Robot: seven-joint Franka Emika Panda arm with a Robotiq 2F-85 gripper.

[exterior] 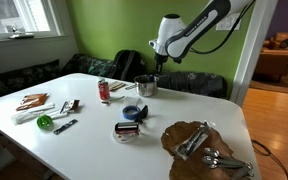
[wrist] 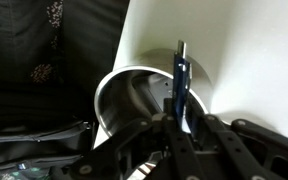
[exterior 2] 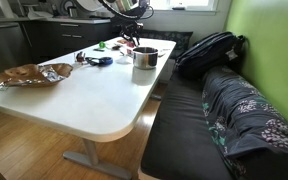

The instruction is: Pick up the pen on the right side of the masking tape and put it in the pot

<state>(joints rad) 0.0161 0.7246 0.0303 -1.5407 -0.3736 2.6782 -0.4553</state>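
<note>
The pen's tip still hangs over the pot's rim, so next my gripper will lower and shift toward the pot's opening (wrist: 142,97) to release the pen inside.
My gripper (wrist: 181,122) is shut on the slim dark pen (wrist: 180,80), which stands upright between the fingers. The shiny steel pot (wrist: 124,100) lies right below, and the pen's tip hangs over its right rim. In both exterior views the gripper (exterior: 159,63) (exterior 2: 133,38) hovers just above the pot (exterior: 145,86) (exterior 2: 145,58) at the table's edge by the bench. The dark-blue masking tape roll (exterior: 133,112) lies on the table in front of the pot.
A red can (exterior: 104,91) stands beside the pot. A red-and-silver tape dispenser (exterior: 127,128), a wooden tray with foil and utensils (exterior: 202,148), a green object (exterior: 45,121) and small tools lie on the white table (exterior: 94,145). A backpack (exterior 2: 210,50) sits on the bench.
</note>
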